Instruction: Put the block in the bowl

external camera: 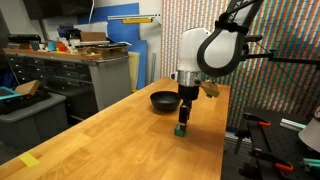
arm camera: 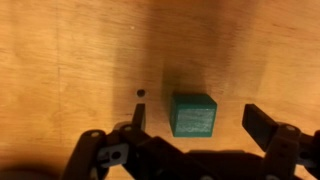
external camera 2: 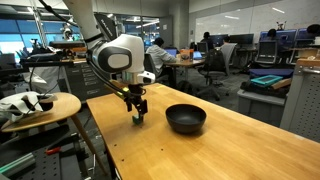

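My gripper is open, and the green block (external camera: pixel 180 129) (arm camera: pixel 193 116) already lies between its fingers with gaps. It should move straight down around the block and close its fingers on it.
The block (arm camera: pixel 194 114) is a small green cube resting on the wooden table. In the wrist view it lies between my gripper's (arm camera: pixel 197 122) two open fingers, about midway, with gaps on both sides. In both exterior views the gripper (external camera: pixel 183 117) (external camera 2: pixel 139 112) hangs straight down over the block (external camera: pixel 181 129) (external camera 2: pixel 138 121), fingertips near the table top. The bowl (external camera: pixel 163 100) (external camera 2: pixel 185 118) is round, shallow and black, and stands empty on the table a short way from the block.
The wooden table (external camera: pixel 120 140) (external camera 2: pixel 210 150) has edges close to the block. A workbench with drawers (external camera: pixel 70 75) stands beyond the table. A small round side table (external camera 2: pixel 40 105) with clutter stands beside it.
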You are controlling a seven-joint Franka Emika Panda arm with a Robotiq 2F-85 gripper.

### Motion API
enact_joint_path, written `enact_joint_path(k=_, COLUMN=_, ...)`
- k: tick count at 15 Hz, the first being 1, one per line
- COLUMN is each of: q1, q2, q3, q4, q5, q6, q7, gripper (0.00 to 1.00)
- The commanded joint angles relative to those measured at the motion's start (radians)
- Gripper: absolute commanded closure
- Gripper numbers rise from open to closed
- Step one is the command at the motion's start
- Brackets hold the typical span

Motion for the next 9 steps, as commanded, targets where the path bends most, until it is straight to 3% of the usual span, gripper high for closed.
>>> enact_joint_path(k=1, q1=0.003, q2=0.059, q3=0.011, q4=0.027, q5=-0.013, q6=0.046, q7=0.035, gripper=0.0)
enact_joint_path(k=5, q1=0.004, q2=0.109, q3=0.004, q4=0.048, q5=-0.032, q6=0.089, q7=0.047, gripper=0.0)
enact_joint_path(k=6, q1=0.004, q2=0.12, q3=0.003, q4=0.053, q5=-0.036, q6=0.098, q7=0.049, gripper=0.04)
enact_joint_path(k=7, q1=0.001, q2=0.13, q3=0.007, q4=0.059, q5=-0.035, q6=0.105, q7=0.048, gripper=0.26)
enact_joint_path(k=9, q1=0.006, q2=0.14, q3=0.002, q4=0.064, q5=-0.042, q6=0.111, q7=0.054, gripper=0.29)
